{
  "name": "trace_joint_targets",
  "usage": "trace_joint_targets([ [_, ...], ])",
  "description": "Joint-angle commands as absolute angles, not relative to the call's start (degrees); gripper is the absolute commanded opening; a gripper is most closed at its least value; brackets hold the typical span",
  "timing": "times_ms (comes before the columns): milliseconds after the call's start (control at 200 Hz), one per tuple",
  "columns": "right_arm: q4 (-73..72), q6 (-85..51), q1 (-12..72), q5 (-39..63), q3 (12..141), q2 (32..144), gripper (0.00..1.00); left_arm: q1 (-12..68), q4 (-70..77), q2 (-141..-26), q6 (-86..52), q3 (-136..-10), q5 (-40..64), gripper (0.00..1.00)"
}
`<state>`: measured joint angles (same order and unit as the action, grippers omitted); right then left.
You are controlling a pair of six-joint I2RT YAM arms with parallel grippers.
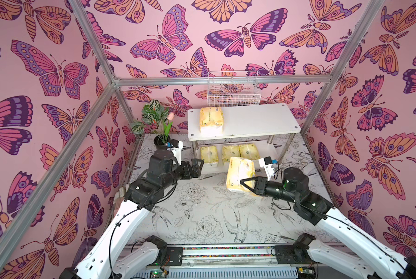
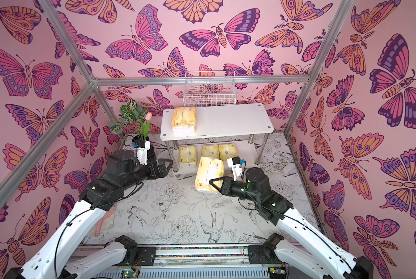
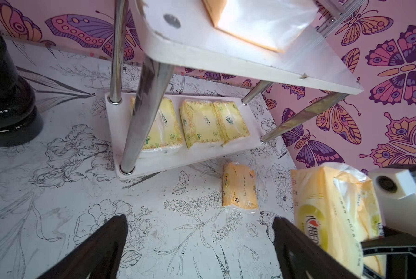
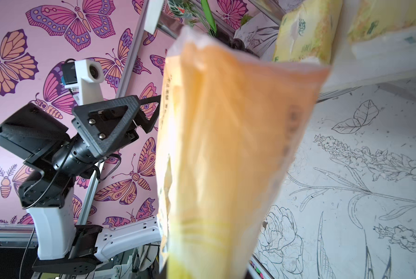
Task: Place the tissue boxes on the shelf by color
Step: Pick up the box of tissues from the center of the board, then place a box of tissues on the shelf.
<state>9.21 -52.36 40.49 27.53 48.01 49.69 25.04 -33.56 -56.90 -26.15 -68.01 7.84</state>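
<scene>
I need to raise my right gripper outward next, to the top level's empty part point(image 1: 241, 122), which is above and outward of it, and let go of the box point(image 1: 240, 172) beside the box of the like color.
My right gripper point(image 1: 246, 187) is shut on an orange-yellow tissue box point(image 1: 240, 172), held tilted above the table in front of the shelf point(image 1: 257, 120); this pack point(image 4: 226, 145) fills the right wrist view. Another orange-yellow pack point(image 1: 211, 118) lies at the left end of the shelf's top tier. Three pale yellow-green packs point(image 3: 199, 125) lie side by side on the lower tier point(image 3: 178, 164). In the left wrist view a third orange-yellow pack point(image 3: 239, 186) lies flat on the table just in front of the shelf. My left gripper point(image 1: 199, 166) is open and empty, left of the held pack.
A potted plant in a black pot point(image 1: 162, 142) stands at the shelf's left end, close to my left wrist. A white wire basket point(image 1: 233, 94) hangs on the back wall above the shelf. Aluminium frame posts point(image 1: 127, 108) border the table.
</scene>
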Motion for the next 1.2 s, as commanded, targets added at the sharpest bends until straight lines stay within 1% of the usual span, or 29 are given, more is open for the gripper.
trace_joint_targets([
  [0, 20.72, -45.30, 37.65, 30.88, 57.90, 51.34, 0.08, 23.87, -39.09, -59.33, -21.09, -72.89, 10.79, 1.00],
  [100, 24.66, -42.26, 34.42, 31.61, 65.96, 55.16, 0.08, 23.30, -39.53, -61.61, -19.33, -77.23, 13.34, 0.99],
  [245, 25.57, -41.75, 27.82, 35.04, 76.59, 62.57, 0.08, 22.61, -40.09, -64.85, -18.12, -82.88, 15.04, 1.00],
  [436, 27.74, -42.10, 21.25, 38.67, 89.85, 74.13, 0.09, 22.32, -40.18, -67.53, -17.93, -86.56, 15.91, 0.99],
  [596, 28.47, -42.99, 19.05, 39.53, 97.57, 83.22, 0.11, 22.24, -40.16, -68.28, -17.97, -86.84, 15.75, 1.00],
  [731, 27.63, -44.80, 18.97, 41.51, 102.72, 89.54, 0.13, 22.23, -40.14, -68.20, -18.10, -86.40, 15.69, 0.99],
  [751, 27.52, -45.17, 18.95, 41.84, 103.44, 91.77, 0.13, 22.24, -40.16, -68.13, -18.11, -86.30, 15.69, 1.00],
  [926, 30.11, -45.49, 18.93, 42.36, 110.24, 98.31, 0.15, 22.20, -40.09, -67.85, -18.22, -85.96, 15.67, 1.00],
  [981, 31.41, -45.29, 18.95, 42.63, 112.08, 99.78, 0.19, 22.24, -40.08, -67.90, -18.20, -85.90, 15.63, 0.99],
  [1021, 32.28, -45.05, 18.93, 42.54, 113.05, 100.39, 0.24, 22.24, -40.08, -67.94, -18.24, -85.86, 15.63, 1.00],
  [1127, 34.26, -43.77, 18.98, 41.57, 114.98, 101.07, 0.46, 22.23, -39.99, -68.18, -18.45, -85.87, 15.82, 0.99],
  [1192, 36.25, -42.43, 18.90, 40.22, 116.38, 101.30, 0.54, 22.23, -39.91, -68.20, -18.71, -85.79, 15.95, 1.00],
])
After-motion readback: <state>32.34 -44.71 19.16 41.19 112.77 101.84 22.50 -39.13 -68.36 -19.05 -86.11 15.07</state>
